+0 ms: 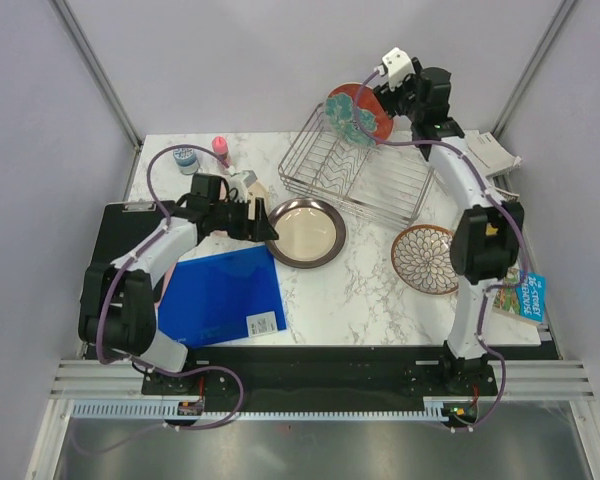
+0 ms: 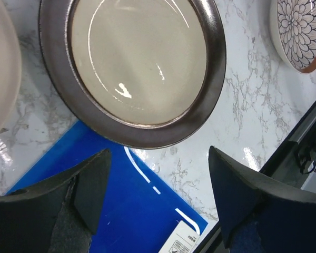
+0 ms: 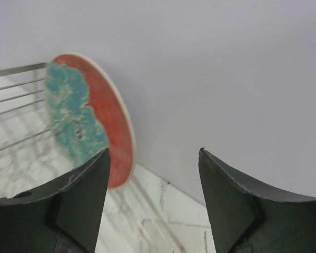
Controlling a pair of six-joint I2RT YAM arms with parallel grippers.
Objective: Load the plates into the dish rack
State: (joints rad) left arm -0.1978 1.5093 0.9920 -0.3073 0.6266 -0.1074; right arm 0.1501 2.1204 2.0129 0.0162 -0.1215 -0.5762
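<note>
My left gripper will next tilt and go down around the cream plate's brown rim, below it and to its right in the top view, with the plate's rim toward my open fingers.
The dish rack (image 1: 365, 178) stands at the back of the table. The red-orange plate with teal flowers (image 1: 358, 113) stands upright at its far end and also shows in the right wrist view (image 3: 89, 121). My right gripper (image 1: 392, 98) is open and empty just right of that plate (image 3: 152, 174). The cream plate with a dark brown rim (image 1: 305, 232) lies flat mid-table. My left gripper (image 1: 263, 222) is open and empty at its left edge (image 2: 158, 179). The white petal-pattern plate (image 1: 425, 258) lies at the right. A cream-pink plate (image 2: 0, 68) shows at the left edge of the left wrist view.
A blue folder (image 1: 225, 293) lies in front of the left gripper, beside a black mat (image 1: 115, 235). A pink bottle (image 1: 221, 150) and a small round container (image 1: 185, 158) stand at the back left. A book (image 1: 522, 297) and white papers (image 1: 490, 152) lie along the right edge.
</note>
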